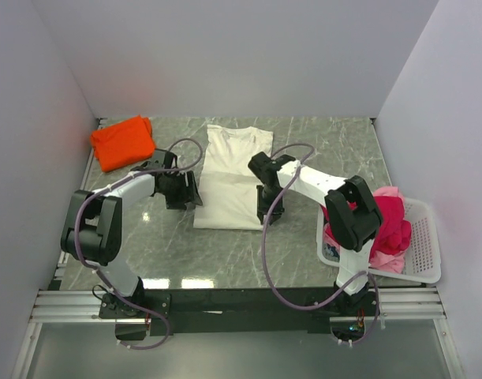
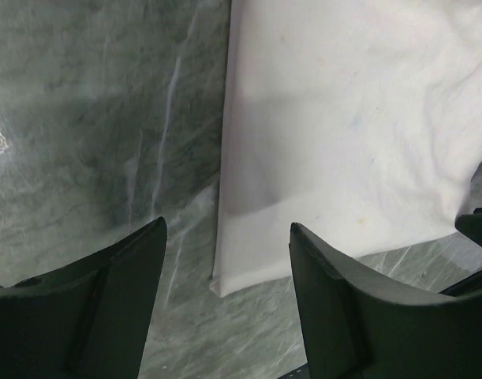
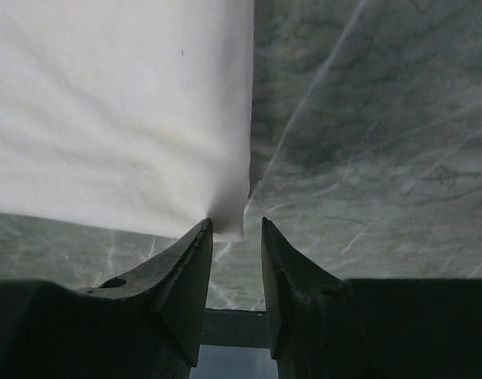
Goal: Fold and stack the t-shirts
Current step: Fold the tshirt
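Observation:
Next I should move my right gripper down onto the cream t-shirt's near corner on the basket side and close its fingers, since it lies just beyond the parted fingers.
The cream t-shirt [image 1: 233, 178] lies flat and partly folded in the middle of the table. My left gripper [image 1: 182, 202] is open at the shirt's near left corner. In the left wrist view that corner of the cream t-shirt [image 2: 343, 134] lies between the wide-apart jaws of my left gripper [image 2: 229, 225]. My right gripper [image 1: 270, 215] is at the near right corner. In the right wrist view my right gripper [image 3: 237, 223] has its jaws narrowly apart, with the corner of the cream t-shirt [image 3: 114, 103] just beyond the tips and not clamped. The folded orange t-shirt [image 1: 122, 142] lies at the far left.
A white lattice basket [image 1: 426, 237] stands at the right edge and holds a crimson t-shirt [image 1: 390, 217] and a pink one [image 1: 390, 260]. Grey walls enclose the marble table [image 1: 225, 253] on three sides. Cables loop above both arms.

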### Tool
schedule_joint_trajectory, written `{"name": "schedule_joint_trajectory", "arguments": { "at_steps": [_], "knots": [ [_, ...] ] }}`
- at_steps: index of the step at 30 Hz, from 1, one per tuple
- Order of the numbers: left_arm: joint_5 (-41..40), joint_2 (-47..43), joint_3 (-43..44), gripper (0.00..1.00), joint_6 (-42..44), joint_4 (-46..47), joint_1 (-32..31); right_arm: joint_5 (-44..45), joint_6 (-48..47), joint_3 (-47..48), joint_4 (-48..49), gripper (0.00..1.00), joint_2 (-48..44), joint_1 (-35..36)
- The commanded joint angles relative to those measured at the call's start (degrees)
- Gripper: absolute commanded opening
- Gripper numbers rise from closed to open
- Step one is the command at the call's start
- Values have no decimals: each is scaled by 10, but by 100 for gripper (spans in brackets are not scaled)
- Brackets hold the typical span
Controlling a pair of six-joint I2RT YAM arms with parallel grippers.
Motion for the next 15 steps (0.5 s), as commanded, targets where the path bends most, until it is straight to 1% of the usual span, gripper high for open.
{"name": "schedule_joint_trajectory", "arguments": {
  "at_steps": [1, 7, 15],
  "knots": [
    [4, -32, -11, 69, 9, 0, -2, -4, 24, -22, 39, 38, -53, 6],
    [3, -43, -13, 69, 13, -9, -2, -21, 26, -51, 67, 38, -48, 7],
    [6, -53, -23, 69, 13, -7, -3, -24, 28, -83, 81, 38, -30, 8]
  ]
}}
